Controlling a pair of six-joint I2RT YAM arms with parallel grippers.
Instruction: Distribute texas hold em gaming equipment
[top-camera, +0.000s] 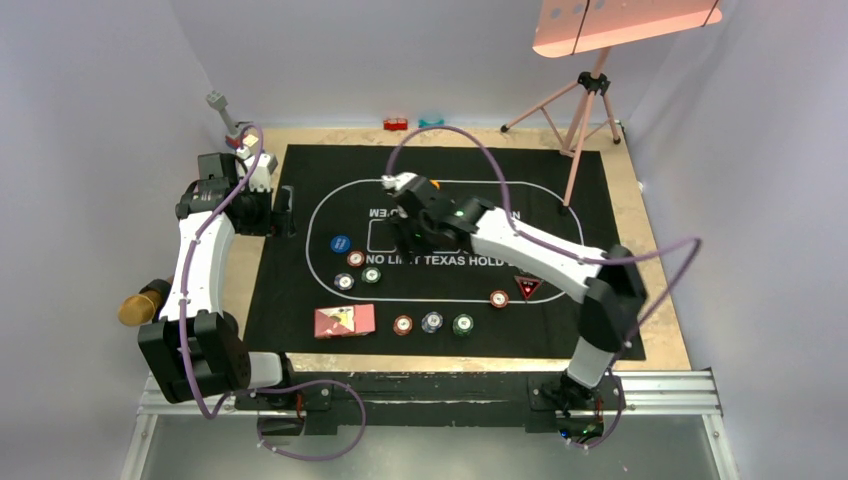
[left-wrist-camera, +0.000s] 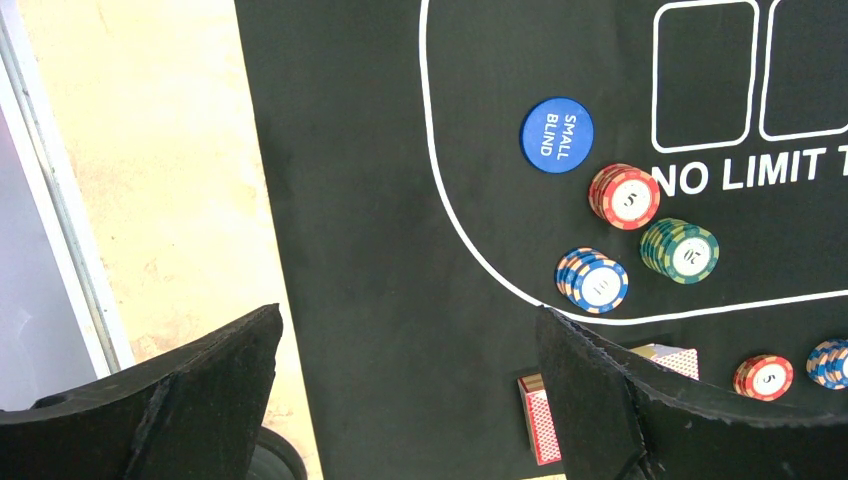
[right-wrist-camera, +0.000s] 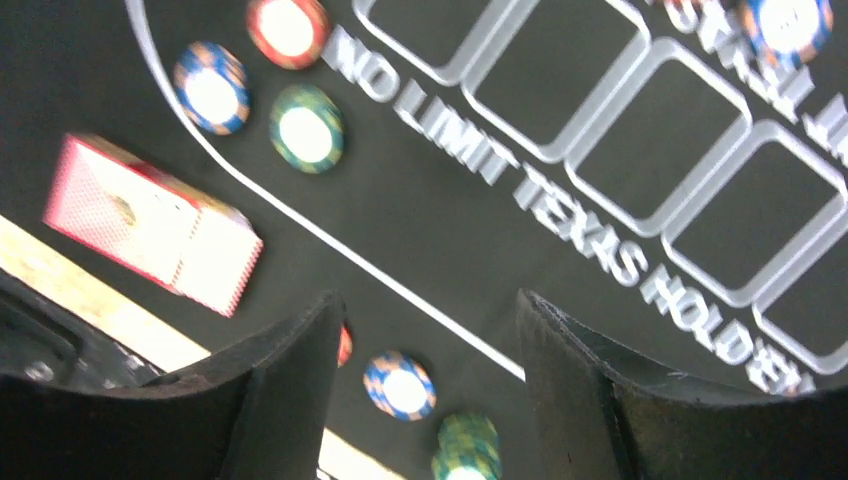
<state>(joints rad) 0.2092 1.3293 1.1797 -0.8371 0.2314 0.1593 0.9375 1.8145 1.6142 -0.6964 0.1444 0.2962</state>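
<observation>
The near-edge green stack (top-camera: 463, 325) (right-wrist-camera: 467, 450) is next for my right gripper. My right gripper will move back across the white line, then go down around the stack.
On the black mat (top-camera: 290, 300) a blue disc (top-camera: 340, 243) lies by red (top-camera: 355, 259), blue (top-camera: 344, 282) and green (top-camera: 371, 275) chip stacks. A red-backed card box (top-camera: 344, 321) lies at the near edge, beside red (top-camera: 403, 324), blue (top-camera: 432, 322) and green (top-camera: 463, 324) stacks. Another red chip (top-camera: 499, 298) sits by the dark triangle marker (top-camera: 527, 286). My left gripper (top-camera: 284, 212) hangs open and empty over the mat's left edge (left-wrist-camera: 410, 315). My right gripper (top-camera: 405, 238) hangs open and empty over the mat's middle (right-wrist-camera: 430, 300). That view is blurred and shows a blue stack (right-wrist-camera: 401, 386) below the gripper.
A pink tripod stand (top-camera: 585, 100) rises at the back right. Small red (top-camera: 396, 124) and teal (top-camera: 431, 122) toy blocks lie beyond the mat's far edge. A gold object (top-camera: 143, 303) sits left of the left arm. Bare wood borders the mat.
</observation>
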